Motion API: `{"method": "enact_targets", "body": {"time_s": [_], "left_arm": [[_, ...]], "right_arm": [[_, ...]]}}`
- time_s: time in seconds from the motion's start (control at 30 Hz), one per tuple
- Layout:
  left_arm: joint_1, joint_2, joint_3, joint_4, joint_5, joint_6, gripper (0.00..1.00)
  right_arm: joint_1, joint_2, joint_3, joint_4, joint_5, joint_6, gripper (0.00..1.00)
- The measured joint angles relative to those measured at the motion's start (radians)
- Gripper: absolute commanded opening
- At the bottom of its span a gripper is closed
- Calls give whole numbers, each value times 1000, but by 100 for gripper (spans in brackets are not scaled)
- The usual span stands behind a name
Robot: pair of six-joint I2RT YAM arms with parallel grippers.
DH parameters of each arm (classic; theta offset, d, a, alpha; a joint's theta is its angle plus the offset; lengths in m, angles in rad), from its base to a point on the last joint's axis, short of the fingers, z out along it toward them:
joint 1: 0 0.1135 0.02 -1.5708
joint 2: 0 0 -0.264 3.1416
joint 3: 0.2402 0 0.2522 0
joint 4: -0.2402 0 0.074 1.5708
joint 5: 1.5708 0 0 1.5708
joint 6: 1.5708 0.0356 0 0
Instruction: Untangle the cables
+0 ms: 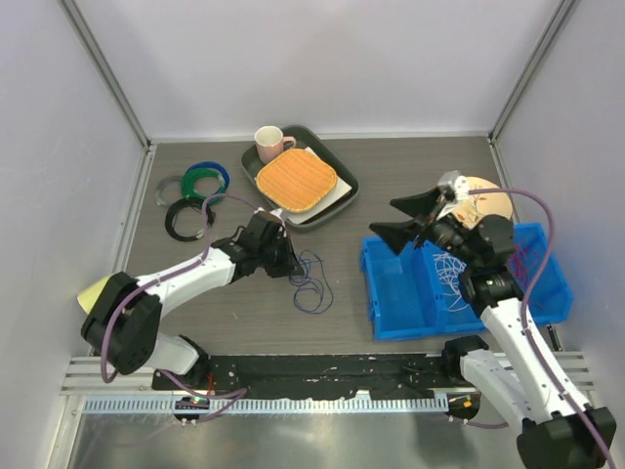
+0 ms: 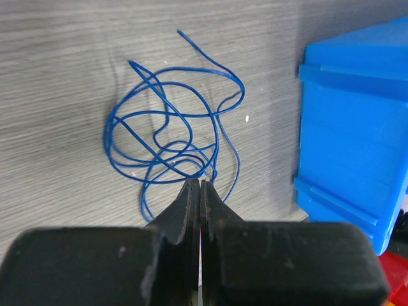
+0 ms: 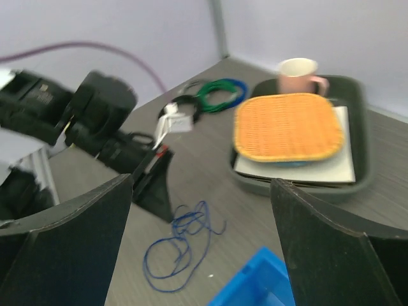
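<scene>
My left gripper occupies the tangle's opposite side, so my right gripper should next go left in the top view and down onto the tangle's bin-side part.
A thin blue cable lies in a loose tangle of loops on the grey table, left of the blue bin. In the left wrist view the blue cable spreads out just ahead of my left gripper, whose jaws are pressed together on the cable, above the table. From above, my left gripper sits at the tangle's upper left. My right gripper hangs open above the bin's far left corner, with nothing between its fingers. White cable loops lie inside the bin. The right wrist view shows the blue cable far below my right gripper.
A dark tray at the back holds an orange woven mat and a pink mug. Black, green and blue ring coils lie at the back left. A round cream plate with an orange pattern sits behind the bin. Grey walls enclose the table.
</scene>
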Motion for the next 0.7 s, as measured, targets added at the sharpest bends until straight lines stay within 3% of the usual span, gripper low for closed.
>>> {"method": "enact_targets", "body": {"time_s": [0.13,0.17,0.23,0.3,0.4,0.47,0.5,0.57,0.63,0.7], "left_arm": [[0,-96,0,-38,-94,-8,3],[0,-119,0,-43,-116,-8,13],[0,-147,0,-50,-146,-12,42],[0,-148,0,-60,-178,-13,55],[0,-117,0,-79,-209,-35,60],[0,-80,0,-79,-215,-40,53],[0,-58,0,-79,-214,-42,37],[0,-12,0,-78,-205,-50,27],[0,31,0,-71,-188,-52,6],[-3,62,0,-65,-170,-58,0]], "right_arm": [[230,81,51,-32,15,-101,93],[277,114,70,-42,35,-124,93],[359,183,104,-68,94,-166,93],[417,242,133,-102,148,-195,92],[497,325,172,-151,259,-234,92],[527,355,177,-169,316,-247,92],[535,361,177,-176,332,-252,92],[542,368,177,-191,367,-259,92],[544,368,177,-195,394,-263,93],[546,369,179,-195,417,-268,92]]}}
